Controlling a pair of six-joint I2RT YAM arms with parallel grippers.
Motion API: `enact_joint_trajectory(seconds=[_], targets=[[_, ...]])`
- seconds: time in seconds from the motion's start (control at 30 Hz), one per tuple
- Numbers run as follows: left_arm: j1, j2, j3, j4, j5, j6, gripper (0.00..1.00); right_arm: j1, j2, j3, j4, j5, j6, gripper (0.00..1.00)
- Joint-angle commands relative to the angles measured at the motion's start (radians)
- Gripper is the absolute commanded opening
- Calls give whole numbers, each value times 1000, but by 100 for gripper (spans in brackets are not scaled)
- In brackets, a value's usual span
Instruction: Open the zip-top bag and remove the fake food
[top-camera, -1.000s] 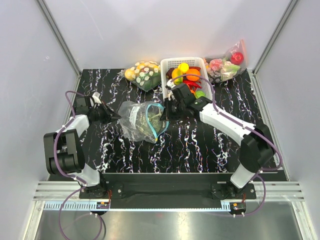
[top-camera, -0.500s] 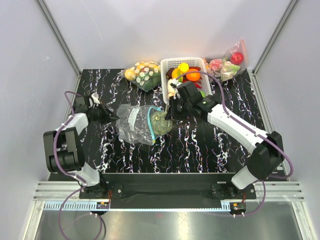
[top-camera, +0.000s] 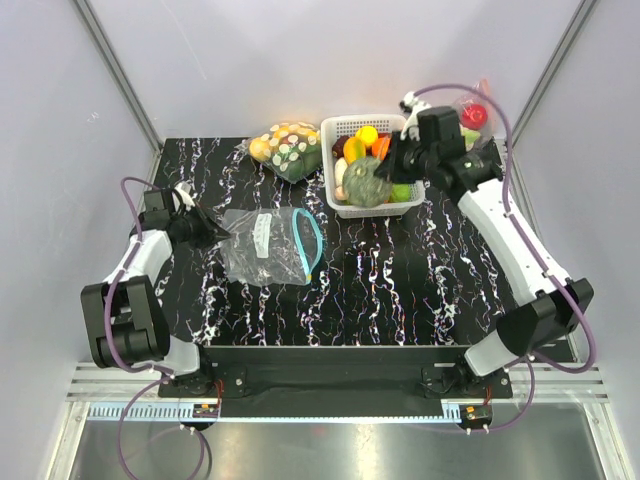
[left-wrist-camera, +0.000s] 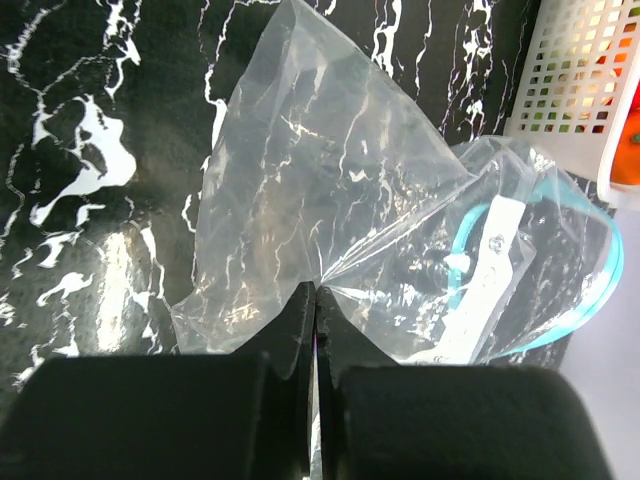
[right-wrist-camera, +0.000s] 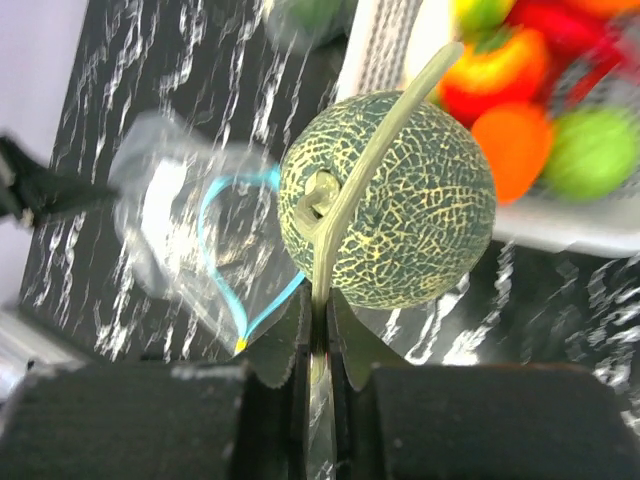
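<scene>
I need to move my right gripper outward and down to release the pale stem over the basket's far end (top-camera: 372, 121), which is lower and farther outward.
The clear zip-top bag (top-camera: 265, 247) lies flat on the black marbled table, its teal zip mouth (top-camera: 316, 244) open toward the right; nothing shows inside it. My left gripper (top-camera: 205, 232) is shut on the bag's left bottom edge, seen in the left wrist view (left-wrist-camera: 316, 292) with plastic (left-wrist-camera: 330, 190) pinched between closed jaws. My right gripper (top-camera: 398, 168) is shut on the pale stem (right-wrist-camera: 370, 160) of the dark green netted ball (right-wrist-camera: 400, 200), holding it in the air over the front edge of the white basket (top-camera: 333, 207). The ball also shows from above (top-camera: 367, 184).
The white basket (right-wrist-camera: 385, 50) holds orange fruits (right-wrist-camera: 515, 140), a lime-green ball (right-wrist-camera: 590, 150) and red pieces. A bag of yellow-and-white spotted items (top-camera: 285, 148) lies left of the basket. A bag with a red apple (top-camera: 472, 116) lies at the back right corner.
My right gripper has drawn the green ball out of the bag and carried it right and back to above the basket. The bag has gone flat; the left gripper keeps its hold.
</scene>
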Motion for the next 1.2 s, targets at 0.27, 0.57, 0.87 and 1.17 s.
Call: enact_joint_trajectory(seconds=[0.27,0.57,0.87,1.17], targets=[[4,-102,3,-39,-55,70,0,-179,365,455,30,3,-142,0],[4,-135,-3,-59,-70,72,0,-239,695,842,57,33,-131,0],[4,-154,-29,-60,-84,60,0,-279,809,856,249,-11,-24,0],[4,-140,-9,-68,-88,64,0,-277,899,890,225,-31,-7,0]])
